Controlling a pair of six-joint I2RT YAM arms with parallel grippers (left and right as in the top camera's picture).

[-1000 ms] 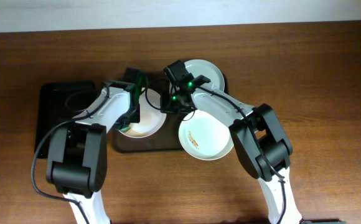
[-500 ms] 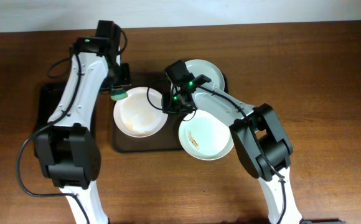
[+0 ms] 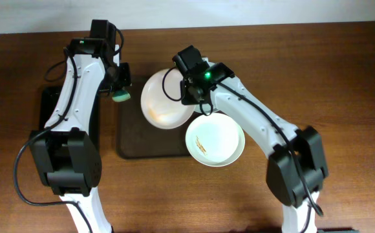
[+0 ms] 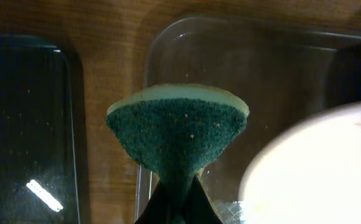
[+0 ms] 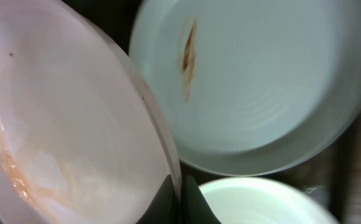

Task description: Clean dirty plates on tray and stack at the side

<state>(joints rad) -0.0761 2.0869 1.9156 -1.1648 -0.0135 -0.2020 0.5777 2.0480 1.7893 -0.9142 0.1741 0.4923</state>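
Note:
The plate goes past the tray and down in my right gripper next, for release on bare tabletop, which lies clear to the gripper's right in the overhead view.
My right gripper [image 3: 189,98] is shut on the rim of one plate [image 3: 165,100] and holds it lifted and tilted over the back of the dark-brown tray [image 3: 145,144]. In the right wrist view the jaws [image 5: 180,194] pinch that plate's edge [image 5: 62,124], which shows faint orange streaks. A second plate [image 3: 214,140] with an orange-brown smear lies at the tray's right front; it also shows in the right wrist view [image 5: 249,87]. A third plate [image 5: 261,200] shows there too, and peeks out from behind my right gripper in the overhead view. My left gripper [image 3: 118,90] is shut on a green sponge [image 4: 177,127], left of the held plate.
A smaller black tray [image 3: 48,113] lies left of the brown tray and also shows in the left wrist view [image 4: 18,124]. Bare wooden table [image 3: 342,97] spreads to the right and along the front.
My left gripper pulled the sponge off the plate and moved back-left. My right gripper lifted that plate off the tray's left side and carried it toward the back, uncovering the tray floor.

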